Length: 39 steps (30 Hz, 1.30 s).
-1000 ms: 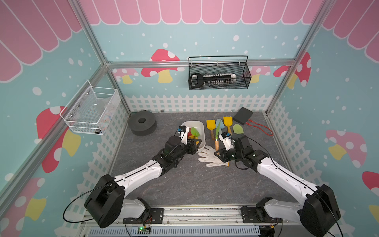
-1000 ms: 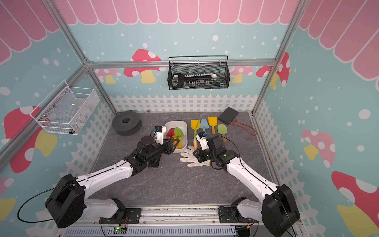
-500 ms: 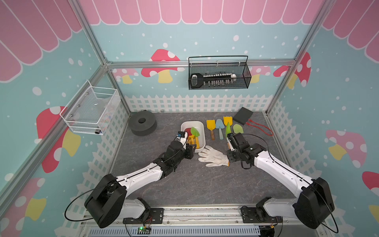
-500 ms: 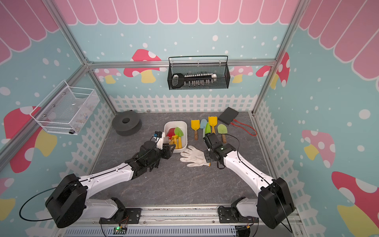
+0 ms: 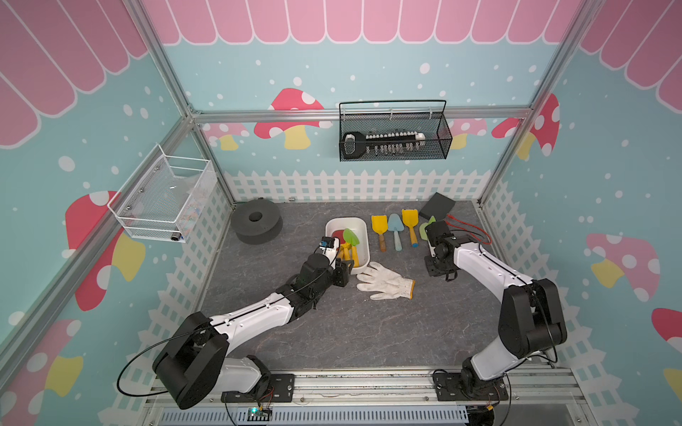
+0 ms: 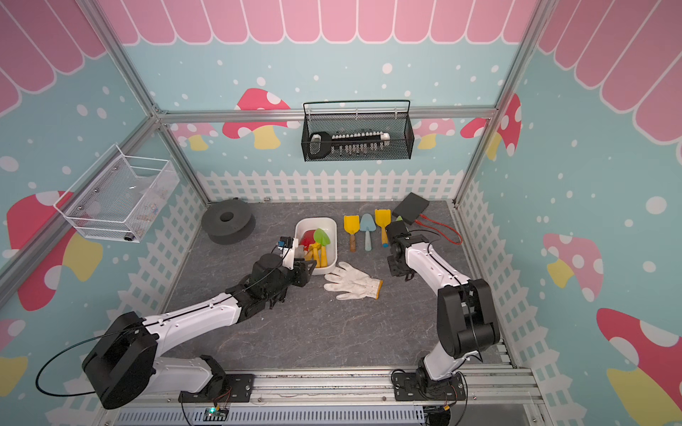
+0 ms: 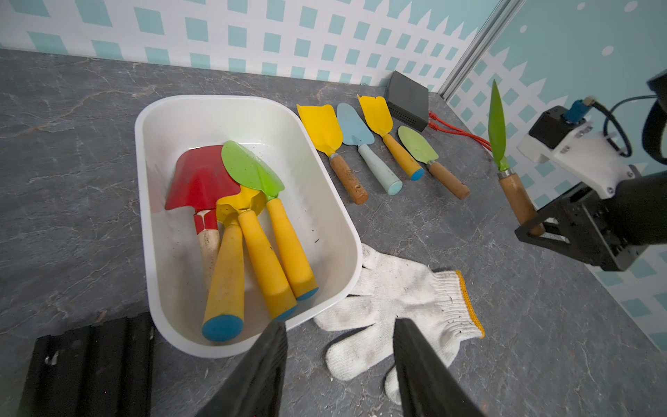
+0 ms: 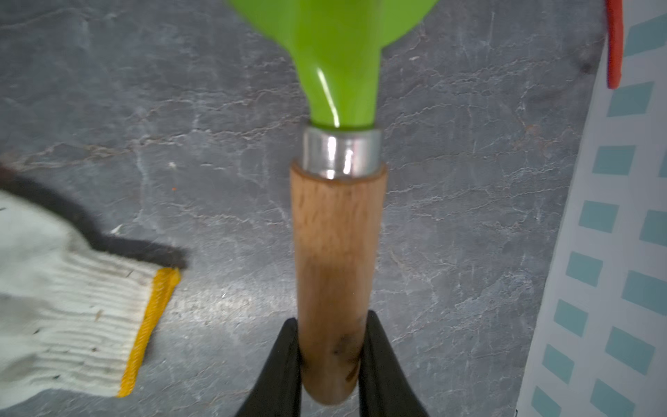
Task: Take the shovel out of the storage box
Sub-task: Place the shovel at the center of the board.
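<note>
My right gripper will next move down toward the side, onto the piece of bare floor (image 8: 437, 156) beside the pale green shovel, and let go of the green shovel's wooden handle, because that piece of floor is empty.
The storage box (image 5: 345, 220) (image 7: 216, 99), a white tub, stands mid-floor and holds a red shovel (image 7: 198, 180), a green-bladed one (image 7: 249, 169) and yellow-handled ones. My left gripper (image 5: 345, 271) (image 7: 339, 325) is open just in front of the tub, over the glove's fingers, holding nothing. My right gripper (image 5: 435, 271) (image 8: 332, 321) is shut on the wooden handle of a green shovel (image 7: 498, 119) (image 8: 339, 54). That shovel is outside the tub, right of the shovels on the floor, and stands nearly upright. In both top views the wrist camera hides most of it.
Three shovels (image 5: 395, 230) lie in a row right of the tub, a pale green one (image 7: 418, 144) beside them. A white glove (image 5: 385, 284) lies in front. A black box (image 5: 437, 206) with red cable sits back right, a foam ring (image 5: 256, 221) back left.
My right gripper has carried the green shovel rightwards, from beside the glove to the right of the row. My left gripper has come down a little by the tub.
</note>
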Available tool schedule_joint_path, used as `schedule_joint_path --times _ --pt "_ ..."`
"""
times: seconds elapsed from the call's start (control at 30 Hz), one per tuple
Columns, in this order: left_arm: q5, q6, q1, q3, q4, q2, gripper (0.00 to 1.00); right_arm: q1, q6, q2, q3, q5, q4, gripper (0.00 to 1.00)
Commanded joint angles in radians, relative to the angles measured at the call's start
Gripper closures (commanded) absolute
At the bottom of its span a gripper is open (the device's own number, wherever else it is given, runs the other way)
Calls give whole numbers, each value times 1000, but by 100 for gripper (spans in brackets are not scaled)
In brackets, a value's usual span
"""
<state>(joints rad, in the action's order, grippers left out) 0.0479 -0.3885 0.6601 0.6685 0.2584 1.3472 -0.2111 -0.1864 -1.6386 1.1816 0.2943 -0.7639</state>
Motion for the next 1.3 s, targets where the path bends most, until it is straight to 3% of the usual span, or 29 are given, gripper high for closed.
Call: schedule_joint_path --times 0.0,0.27,0.57,1.27 --pt "-16 13 7 0 4 15 49 48 54 -60 70 -4 -42 99" --pt "-17 13 10 -6 2 -3 49 161 95 -237 184 -31 -90 99" --pt "-25 13 16 -3 1 -7 49 189 111 -393 270 -7 -121 99" --pt "-31 14 23 -3 -5 -20 49 215 103 -487 385 8 -155 82"
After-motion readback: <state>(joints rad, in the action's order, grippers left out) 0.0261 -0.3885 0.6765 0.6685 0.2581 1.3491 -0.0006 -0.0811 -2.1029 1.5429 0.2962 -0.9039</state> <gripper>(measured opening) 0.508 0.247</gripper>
